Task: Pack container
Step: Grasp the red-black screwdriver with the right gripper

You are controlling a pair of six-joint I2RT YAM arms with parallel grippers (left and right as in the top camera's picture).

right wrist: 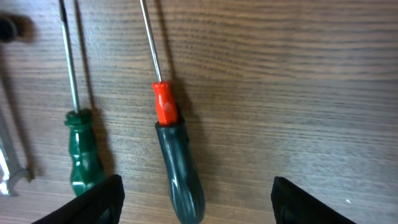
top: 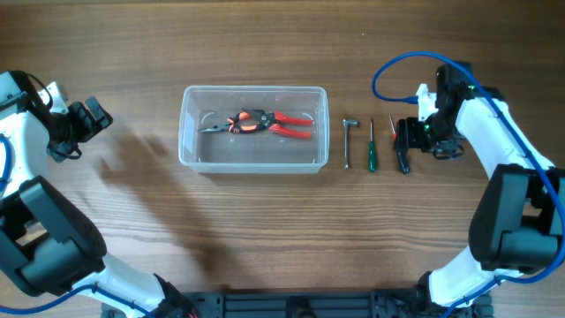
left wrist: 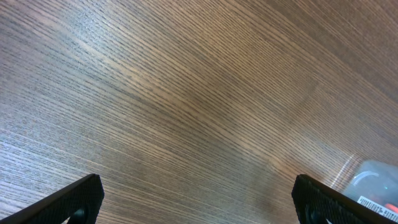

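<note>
My right gripper moves down next, easing left in the overhead view, onto the screwdriver's dark handle (top: 403,159) (right wrist: 178,163), since it lies below my open fingers, slightly that way.
The clear plastic container (top: 254,89) stands left of the table's centre. Inside it lie red-handled pliers (top: 265,123). A corner of the container shows in the left wrist view (left wrist: 375,182). My left gripper (top: 88,117) is open and empty over bare wood far left of it (left wrist: 199,202). My right gripper (top: 404,141) is open, low over the red-and-dark screwdriver (right wrist: 177,168). Its fingers (right wrist: 196,202) straddle the dark handle without closing on it. The screwdriver (top: 394,124) is partly hidden under the gripper in the overhead view.
A green-handled screwdriver (top: 372,152) lies just left of the red-and-dark one and also shows in the right wrist view (right wrist: 81,158). A small metal wrench (top: 348,140) lies between it and the container, at the edge of the right wrist view (right wrist: 6,165).
</note>
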